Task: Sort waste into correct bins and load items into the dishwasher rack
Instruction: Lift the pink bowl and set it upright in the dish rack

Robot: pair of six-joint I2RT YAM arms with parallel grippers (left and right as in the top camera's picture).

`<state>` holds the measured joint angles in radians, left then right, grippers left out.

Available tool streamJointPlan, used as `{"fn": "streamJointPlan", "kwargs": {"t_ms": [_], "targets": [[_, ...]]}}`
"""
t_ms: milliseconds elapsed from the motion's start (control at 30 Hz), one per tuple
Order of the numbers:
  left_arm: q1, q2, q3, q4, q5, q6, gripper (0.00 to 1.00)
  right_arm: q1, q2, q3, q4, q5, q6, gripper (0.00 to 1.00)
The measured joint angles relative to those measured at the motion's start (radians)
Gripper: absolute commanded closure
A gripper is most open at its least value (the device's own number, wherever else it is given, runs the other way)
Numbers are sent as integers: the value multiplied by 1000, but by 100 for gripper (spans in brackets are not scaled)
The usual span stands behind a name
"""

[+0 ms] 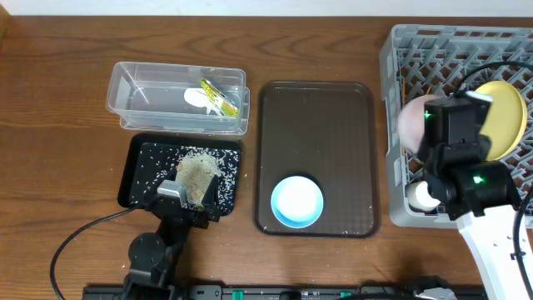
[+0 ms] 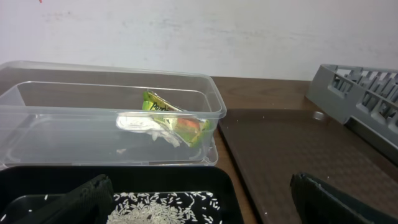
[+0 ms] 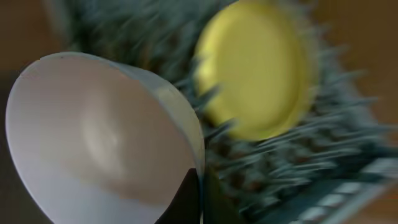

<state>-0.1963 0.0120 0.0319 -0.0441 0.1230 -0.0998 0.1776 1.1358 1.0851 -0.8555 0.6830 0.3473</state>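
My right gripper should next tilt toward the yellow plate, lower the bowl and let go of the bowl's rim, since the rack's empty wires [image 3: 214,112] beside that plate are below it.
My right gripper [image 3: 200,199] is shut on the rim of the pinkish-white bowl [image 3: 93,137], holding it over the grey dishwasher rack [image 1: 400,58]; the bowl shows pink at the rack's left edge in the overhead view [image 1: 410,121]. The pale yellow plate [image 1: 504,117] stands in the rack and shows blurred in the right wrist view [image 3: 261,68]. A small white cup [image 1: 423,197] sits in the rack's front. The light blue bowl [image 1: 296,202] sits on the brown tray. My left gripper [image 2: 199,205] is open over the black tray [image 1: 133,179] holding rice [image 2: 161,208]. The clear tub [image 2: 37,124] holds the snack wrapper [image 2: 174,115] and white paper [image 2: 140,124].
The dark brown serving tray [image 1: 316,117] lies between the bins and the rack. The right arm's base [image 1: 500,250] stands at the front right. A black cable [image 1: 75,242] curls at the front left. The chopsticks are in view at the rack's left side.
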Motion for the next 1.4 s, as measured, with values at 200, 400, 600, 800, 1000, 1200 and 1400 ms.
{"fn": "streamJointPlan", "kwargs": {"t_ms": [200, 400, 600, 800, 1000, 1200, 1400], "targets": [[0, 0, 0, 0, 0, 0, 7, 0, 36, 0, 66, 257, -10, 99], [0, 0, 0, 0, 0, 0, 7, 0, 135, 0, 136, 350, -93, 99], [0, 0, 0, 0, 0, 0, 7, 0, 271, 0, 248, 393, -209, 99], [0, 0, 0, 0, 0, 0, 7, 0, 371, 0, 330, 444, -361, 99], [0, 0, 0, 0, 0, 0, 7, 0, 409, 0, 327, 463, -454, 99], [0, 0, 0, 0, 0, 0, 7, 0, 409, 0, 251, 369, -476, 99], [0, 0, 0, 0, 0, 0, 7, 0, 409, 1, 213, 360, -476, 99]]}}
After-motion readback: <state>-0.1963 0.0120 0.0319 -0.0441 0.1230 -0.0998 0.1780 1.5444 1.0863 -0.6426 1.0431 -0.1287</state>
